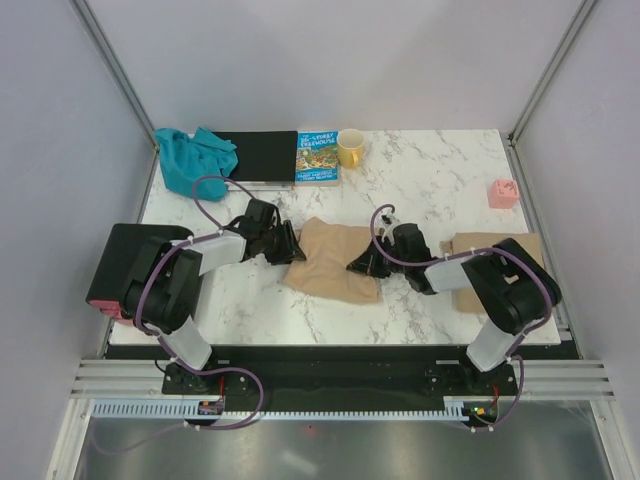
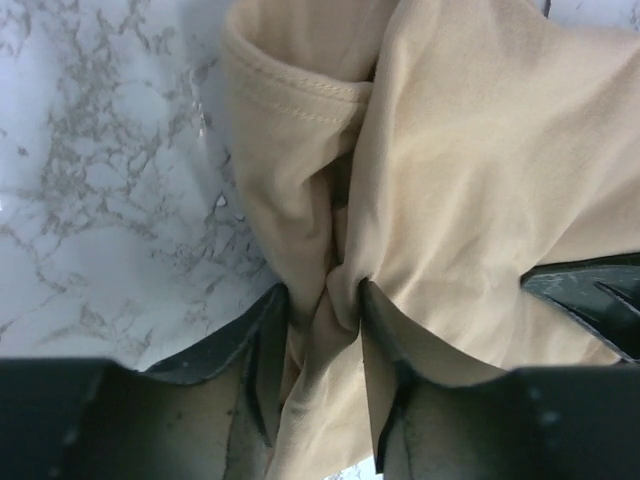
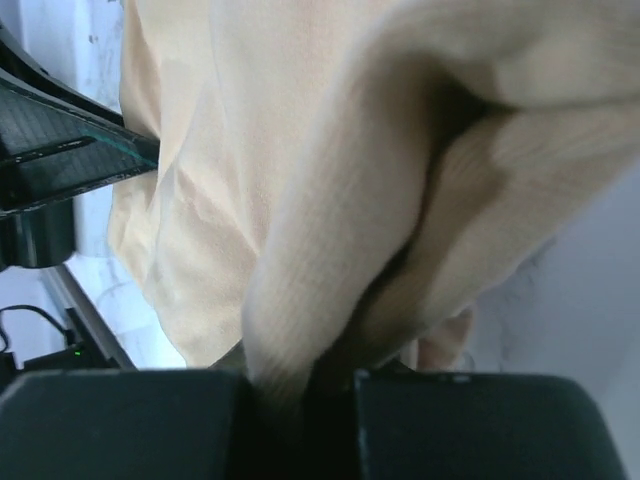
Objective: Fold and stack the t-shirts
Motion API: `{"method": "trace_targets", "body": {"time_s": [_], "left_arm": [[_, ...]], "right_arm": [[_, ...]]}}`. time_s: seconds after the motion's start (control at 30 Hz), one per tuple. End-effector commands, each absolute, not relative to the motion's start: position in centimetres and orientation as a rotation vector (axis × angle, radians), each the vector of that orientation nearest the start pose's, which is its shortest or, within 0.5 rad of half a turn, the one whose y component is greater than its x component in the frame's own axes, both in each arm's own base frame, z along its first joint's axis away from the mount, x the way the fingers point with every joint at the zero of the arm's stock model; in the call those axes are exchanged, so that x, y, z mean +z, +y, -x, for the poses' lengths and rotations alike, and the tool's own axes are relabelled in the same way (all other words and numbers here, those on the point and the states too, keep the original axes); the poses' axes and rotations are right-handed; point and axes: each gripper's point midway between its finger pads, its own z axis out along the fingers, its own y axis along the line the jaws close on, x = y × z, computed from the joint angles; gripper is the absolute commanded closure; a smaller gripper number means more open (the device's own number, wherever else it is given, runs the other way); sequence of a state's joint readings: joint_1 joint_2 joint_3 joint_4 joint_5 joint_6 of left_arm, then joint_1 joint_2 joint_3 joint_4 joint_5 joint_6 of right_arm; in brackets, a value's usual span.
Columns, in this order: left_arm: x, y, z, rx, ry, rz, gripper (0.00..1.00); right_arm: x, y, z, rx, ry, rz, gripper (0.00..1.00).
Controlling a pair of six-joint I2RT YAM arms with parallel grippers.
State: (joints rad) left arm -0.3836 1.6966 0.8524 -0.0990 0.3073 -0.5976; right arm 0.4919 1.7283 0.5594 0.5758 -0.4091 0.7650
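The second tan t-shirt lies flat to the right of my right gripper in the top view, so next I carry the held t-shirt over it and release.
A tan t-shirt lies folded into a rough rectangle in the middle of the marble table. My left gripper is at its left edge. In the left wrist view a bunched fold of the shirt is pinched in that gripper. My right gripper is at the shirt's right edge. There the cloth rises in a lifted fold that runs down into the nearly closed right gripper. A second tan t-shirt lies flat at the right, partly under the right arm. A teal-blue garment is heaped at the back left corner.
Along the back edge stand a flat black board, a colourful picture book and a yellow mug. A small pink object sits near the right edge. Grey walls close in the table on three sides.
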Motion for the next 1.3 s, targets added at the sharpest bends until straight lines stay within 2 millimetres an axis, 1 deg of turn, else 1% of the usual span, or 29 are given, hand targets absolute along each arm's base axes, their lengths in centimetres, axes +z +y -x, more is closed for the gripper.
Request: {"method": "trace_targets", "body": {"time_s": [0.0, 0.03, 0.07, 0.13, 0.17, 0.23, 0.27, 0.33, 0.37, 0.4, 0.43, 0.47, 0.53, 0.6, 0.63, 0.67, 0.73, 0.77, 0.83, 0.87, 0.9, 0.93, 0.97, 1.03, 1.1, 1.13, 1.2, 1.23, 1.27], "left_arm": [[1.2, -18.0, -29.5, -0.558, 2.679, 0.184, 0.54], [1.3, -17.4, -29.6, -0.519, 2.667, 0.201, 0.53], [2.1, -17.3, -29.8, -0.514, 2.639, 0.211, 0.52], [2.4, -16.3, -29.9, -0.454, 2.621, 0.251, 0.51], [2.7, -16.1, -30.0, -0.444, 2.609, 0.261, 0.51], [3.1, -15.6, -30.2, -0.410, 2.592, 0.278, 0.50], [3.1, -15.5, -30.1, -0.404, 2.593, 0.288, 0.50], [3.2, -15.3, -30.1, -0.397, 2.593, 0.292, 0.50], [3.2, -15.3, -30.0, -0.396, 2.594, 0.292, 0.50], [3.2, -15.3, -30.1, -0.394, 2.594, 0.291, 0.50], [3.2, -15.3, -30.0, -0.391, 2.596, 0.296, 0.50], [3.2, -15.2, -30.0, -0.390, 2.594, 0.294, 0.50], [3.3, -15.3, -30.1, -0.390, 2.590, 0.296, 0.50], [3.4, -15.3, -30.1, -0.394, 2.588, 0.295, 0.50], [3.5, -15.4, -30.2, -0.400, 2.587, 0.291, 0.50], [3.5, -15.4, -30.2, -0.400, 2.585, 0.289, 0.50], [3.5, -15.5, -30.2, -0.405, 2.587, 0.286, 0.50], [3.6, -15.5, -30.2, -0.408, 2.586, 0.285, 0.51], [3.6, -15.5, -30.1, -0.409, 2.587, 0.282, 0.51], [3.5, -15.5, -30.0, -0.411, 2.589, 0.282, 0.51], [3.4, -15.5, -29.9, -0.414, 2.592, 0.281, 0.51], [3.4, -15.5, -29.9, -0.414, 2.590, 0.281, 0.51], [3.4, -15.6, -29.8, -0.418, 2.591, 0.278, 0.51], [3.5, -15.7, -29.9, -0.427, 2.587, 0.275, 0.51], [3.6, -15.8, -30.0, -0.437, 2.583, 0.272, 0.51], [3.6, -15.9, -30.0, -0.440, 2.585, 0.271, 0.51], [3.7, -16.0, -30.0, -0.450, 2.585, 0.270, 0.51], [3.7, -16.1, -30.1, -0.457, 2.583, 0.266, 0.52], [3.7, -16.2, -30.1, -0.460, 2.583, 0.263, 0.52]], "right_arm": [[2.6, 22.9, -28.7, 0.844, 2.391, -0.053, 1.00], [3.2, 22.6, -28.8, 0.823, 2.376, -0.049, 1.00], [4.3, 22.2, -28.8, 0.812, 2.357, -0.051, 1.00], [5.3, 21.7, -29.0, 0.782, 2.330, -0.062, 1.00], [6.2, 21.6, -29.0, 0.781, 2.311, -0.060, 1.00], [6.3, 21.2, -28.8, 0.749, 2.327, -0.042, 1.00], [7.1, 21.3, -29.2, 0.749, 2.313, -0.030, 1.00], [7.0, 21.0, -28.8, 0.718, 2.351, -0.007, 1.00], [7.9, 21.1, -29.1, 0.716, 2.338, 0.011, 1.00], [8.1, 21.0, -29.1, 0.706, 2.343, 0.028, 1.00], [7.7, 20.6, -28.4, 0.679, 2.391, 0.038, 1.00], [8.7, 20.7, -28.7, 0.680, 2.378, 0.059, 1.00], [8.8, 20.4, -28.0, 0.659, 2.420, 0.074, 1.00], [10.1, 20.2, -28.3, 0.642, 2.408, 0.081, 1.00], [10.2, 19.8, -27.9, 0.627, 2.425, 0.080, 1.00], [11.1, 19.5, -28.2, 0.603, 2.403, 0.071, 1.00], [11.1, 18.4, -27.7, 0.537, 2.433, 0.069, 1.00], [11.9, 18.3, -27.9, 0.525, 2.426, 0.074, 1.00], [12.0, 17.2, -27.5, 0.453, 2.454, 0.069, 1.00], [12.8, 17.0, -27.7, 0.438, 2.442, 0.071, 1.00], [13.0, 16.3, -28.0, 0.384, 2.437, 0.062, 1.00], [12.9, 15.4, -27.5, 0.337, 2.462, 0.071, 1.00], [13.6, 15.1, -27.7, 0.313, 2.453, 0.068, 1.00], [14.0, 14.0, -27.4, 0.279, 2.470, 0.073, 1.00], [15.0, 13.2, -27.6, 0.274, 2.463, 0.056, 1.00], [15.1, 12.8, -27.1, 0.264, 2.482, 0.055, 1.00], [16.1, 12.1, -27.2, 0.249, 2.474, 0.055, 1.00], [16.1, 11.6, -26.7, 0.229, 2.504, 0.060, 1.00], [16.6, 11.4, -26.7, 0.219, 2.501, 0.070, 1.00]]}}
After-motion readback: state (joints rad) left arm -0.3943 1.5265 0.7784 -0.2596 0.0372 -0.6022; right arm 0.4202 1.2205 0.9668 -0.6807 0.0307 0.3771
